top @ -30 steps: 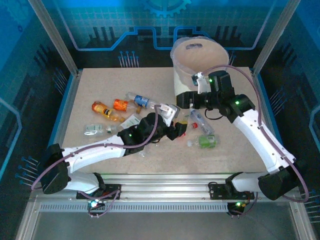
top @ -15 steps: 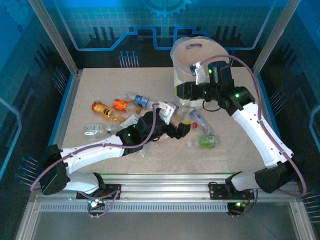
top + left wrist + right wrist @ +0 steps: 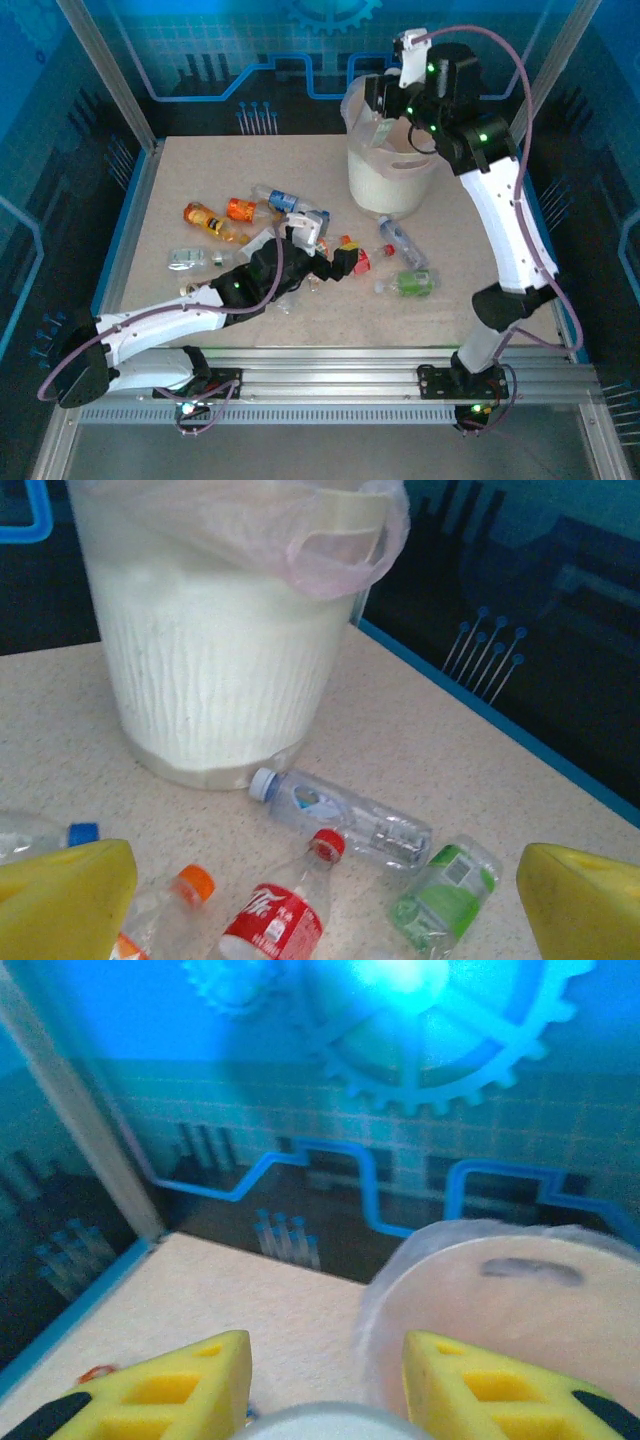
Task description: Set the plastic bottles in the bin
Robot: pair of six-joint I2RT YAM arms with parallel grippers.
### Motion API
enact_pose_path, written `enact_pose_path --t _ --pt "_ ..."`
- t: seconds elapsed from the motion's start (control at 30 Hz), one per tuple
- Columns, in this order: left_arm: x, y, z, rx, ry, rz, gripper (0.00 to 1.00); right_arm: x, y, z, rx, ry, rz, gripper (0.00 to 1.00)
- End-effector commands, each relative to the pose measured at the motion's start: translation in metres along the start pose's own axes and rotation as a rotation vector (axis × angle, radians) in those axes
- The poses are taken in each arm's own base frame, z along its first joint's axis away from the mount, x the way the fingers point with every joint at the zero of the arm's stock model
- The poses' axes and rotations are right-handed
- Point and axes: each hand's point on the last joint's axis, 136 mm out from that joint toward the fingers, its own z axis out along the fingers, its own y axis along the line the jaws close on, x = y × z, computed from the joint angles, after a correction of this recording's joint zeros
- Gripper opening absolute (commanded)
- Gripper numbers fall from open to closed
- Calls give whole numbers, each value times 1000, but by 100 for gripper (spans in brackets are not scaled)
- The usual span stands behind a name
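The plastic bottle still hangs high by the bin's rim, so I should next tip my right gripper down, lower it into the bin's opening (image 3: 402, 138) (image 3: 525, 1330) and release.
The bin (image 3: 390, 180) stands at the back of the table, with a clear liner over its rim. My right gripper (image 3: 383, 100) hangs high over the bin's near-left rim; between its yellow fingers (image 3: 325, 1360) sits the pale rounded end of a clear bottle (image 3: 320, 1422), shut in the grip. My left gripper (image 3: 340, 262) is open and low over the table (image 3: 325, 880). Below it lie a red-label bottle (image 3: 285, 910), an orange-capped bottle (image 3: 175, 895), a clear bottle with a pale cap (image 3: 350, 815) and a green-label bottle (image 3: 440, 895). The bin (image 3: 220, 680) rises just behind them.
More bottles lie left of centre: two orange ones (image 3: 205, 218) (image 3: 242, 210), a blue-label one (image 3: 285, 202) and a crushed clear one (image 3: 190, 260). Frame posts and blue walls close in the table. The table's far right edge (image 3: 520, 730) runs behind the green bottle.
My right gripper rose from beside the bin's front to above the bin's rim, carrying the clear bottle. My left arm drew back slightly toward the left.
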Motion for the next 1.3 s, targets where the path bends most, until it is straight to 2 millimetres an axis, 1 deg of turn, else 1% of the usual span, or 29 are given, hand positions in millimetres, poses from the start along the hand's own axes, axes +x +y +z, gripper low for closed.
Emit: enact_pose_path --t 0.0,0.07,0.13,0.23,0.3,0.47,0.63,0.8,0.97,1.13,1.27 --pt "-8 12 -8 -46 -47 -59 99 -4 -46 19 208 -9 -45 11" --pt "-6 14 -9 -53 -39 -58 99 -6 -60 31 256 -17 -46 11" --pt "-3 16 -10 -65 -29 -58 99 -1 -75 47 299 -4 -44 11" --pt "-1 20 -12 -82 -21 -58 99 12 -87 71 309 28 -35 10" --pt "0 23 -14 -94 -22 -61 99 24 -89 87 285 52 -28 10" --pt "2 27 -15 -114 -13 -67 99 63 -90 122 235 143 -5 10" --pt "7 28 -14 -123 2 -68 99 101 -91 147 193 234 41 11" --pt "9 30 -13 -129 13 -70 99 133 -92 163 151 307 114 12" --pt "11 33 -13 -141 20 -75 99 158 -100 173 143 363 187 13" --pt "13 35 -14 -149 27 -77 99 183 -110 180 144 418 246 19" --pt "14 38 -15 -165 28 -85 99 193 -115 181 145 446 260 26"
